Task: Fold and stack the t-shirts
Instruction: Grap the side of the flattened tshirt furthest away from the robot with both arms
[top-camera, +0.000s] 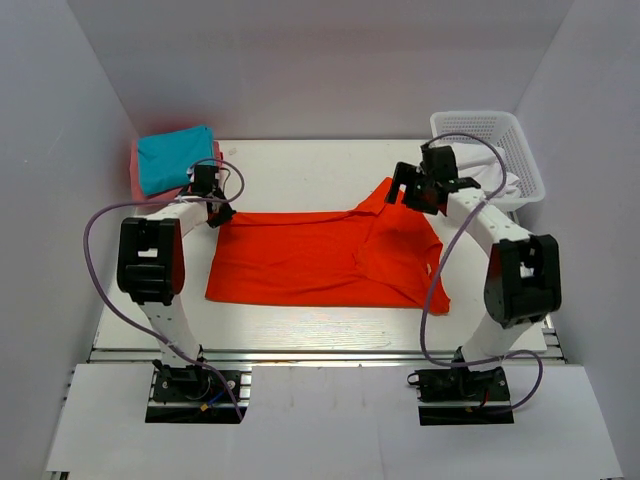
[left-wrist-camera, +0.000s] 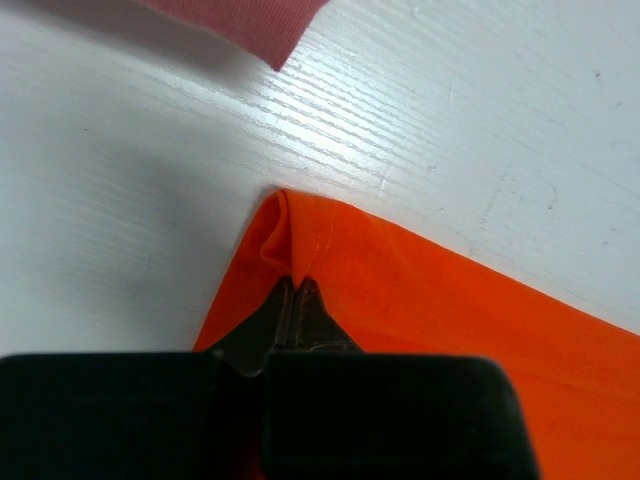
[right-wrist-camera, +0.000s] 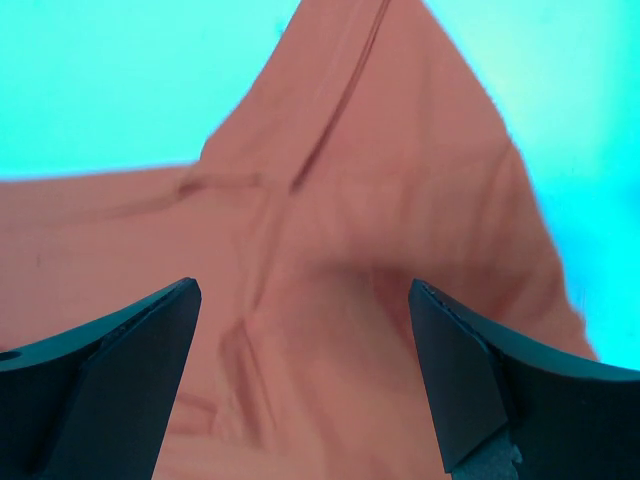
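I need to move my right gripper's open fingers outward and lower them onto the t-shirt's pointed far corner (top-camera: 388, 183) to close, since that corner still lies outward of the gripper.
A bright orange-red t-shirt (top-camera: 320, 258) lies spread flat across the middle of the table. My left gripper (top-camera: 216, 212) is shut on its far left corner; the left wrist view shows the cloth (left-wrist-camera: 420, 300) pinched into a small ridge between the closed fingertips (left-wrist-camera: 298, 282). Over the shirt's far right corner hovers my right gripper (top-camera: 405, 190), its jaws wide open. In the right wrist view the cloth (right-wrist-camera: 330, 250) lies below the gap between the fingers (right-wrist-camera: 300, 300), untouched. A folded teal t-shirt (top-camera: 175, 158) rests on a pink one (top-camera: 138, 178) at the far left.
A white mesh basket (top-camera: 492, 150) with white cloth inside stands at the far right corner. A corner of the pink shirt (left-wrist-camera: 250, 25) shows just beyond the left gripper. White walls enclose the table on three sides.
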